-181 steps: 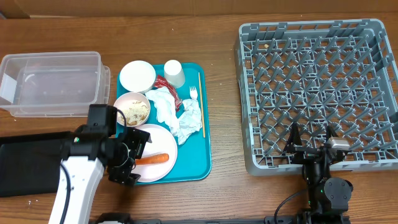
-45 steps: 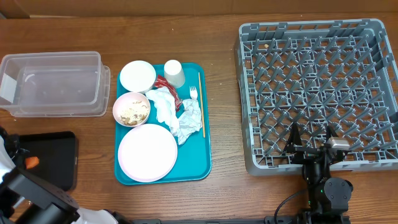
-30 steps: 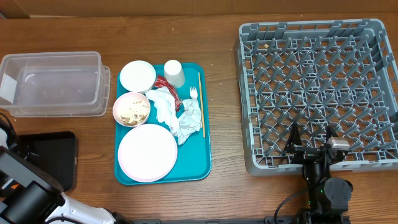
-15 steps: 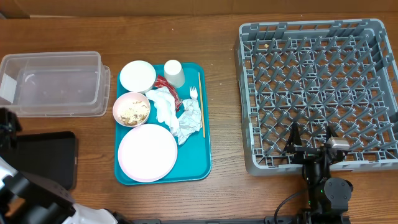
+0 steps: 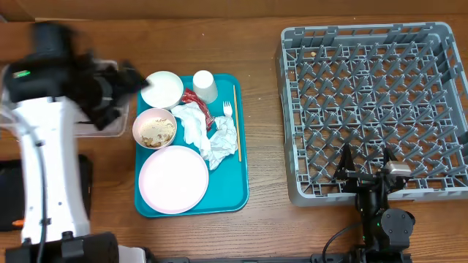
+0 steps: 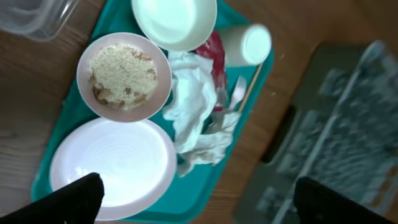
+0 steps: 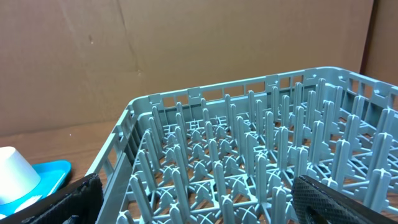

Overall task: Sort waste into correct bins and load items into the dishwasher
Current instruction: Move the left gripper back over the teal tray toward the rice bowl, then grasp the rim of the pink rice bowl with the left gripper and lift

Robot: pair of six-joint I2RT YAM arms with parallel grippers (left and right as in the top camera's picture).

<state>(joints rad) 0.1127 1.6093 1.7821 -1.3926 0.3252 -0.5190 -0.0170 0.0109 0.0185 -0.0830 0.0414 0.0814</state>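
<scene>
Rice covers the middle of the rice bowl, so next my open left gripper needs to go down and to the right in the overhead view onto the rice bowl's rim beside the napkins.
The teal tray holds a pale plate, a bowl of rice, an empty white bowl, a cup, crumpled napkins, a red wrapper, a fork and a wooden stick. My left gripper is open and empty, blurred, above the clear tub's right end beside the tray. In the left wrist view my left gripper looks down on the plate, rice bowl and napkins. My right gripper is open and empty at the dish rack's front edge.
The clear tub is mostly hidden under my left arm. The black tray lies at the front left, partly hidden, with a small orange bit on it. The right wrist view shows the rack's upright pegs close ahead.
My left arm has swung from the black tray at the front left up and right, over the clear tub toward the teal tray. The carrot piece is gone from the plate. The right arm has not moved.
</scene>
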